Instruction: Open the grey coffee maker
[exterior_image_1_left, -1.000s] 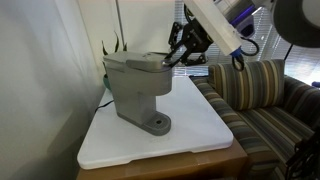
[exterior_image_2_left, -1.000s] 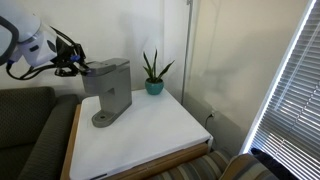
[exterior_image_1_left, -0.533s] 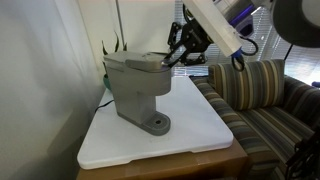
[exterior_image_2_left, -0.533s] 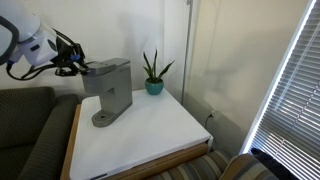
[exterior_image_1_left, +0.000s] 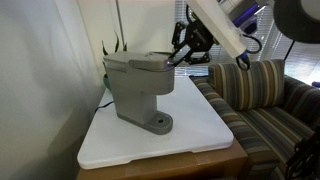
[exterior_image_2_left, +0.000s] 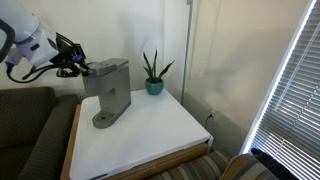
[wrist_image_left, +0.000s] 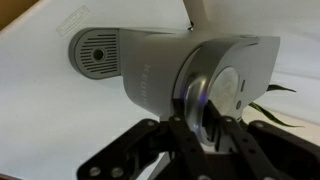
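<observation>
I will next pull the lid's curved front handle (exterior_image_1_left: 168, 66) (wrist_image_left: 190, 95) up between the fingers of my gripper to raise the lid partway, and the handle will slip out before my gripper opens. The lid is still nearly shut.
The grey coffee maker (exterior_image_1_left: 138, 85) (exterior_image_2_left: 107, 85) stands on a white tabletop (exterior_image_1_left: 200, 130), with its round drip-tray base (exterior_image_1_left: 155, 124) facing the couch. My gripper (exterior_image_1_left: 172, 58) (exterior_image_2_left: 84, 68) is at the front edge of the hinged top lid. In the wrist view the black fingers (wrist_image_left: 182, 135) are shut on the lid's curved front handle (wrist_image_left: 190, 95), with the gripper (wrist_image_left: 197, 125) right above the machine (wrist_image_left: 150, 65). From the outside the lid looks down or barely lifted. The brew chamber is hidden.
A small potted plant (exterior_image_2_left: 152, 72) stands behind the machine near the wall. A striped couch (exterior_image_1_left: 262, 100) sits beside the table under my arm. Window blinds (exterior_image_2_left: 290, 80) hang at the far side. The wall is close behind the table.
The gripper and arm have shifted slightly without rising, still at the lid's front edge. The coffee maker's body has shifted slightly with the gripper.
</observation>
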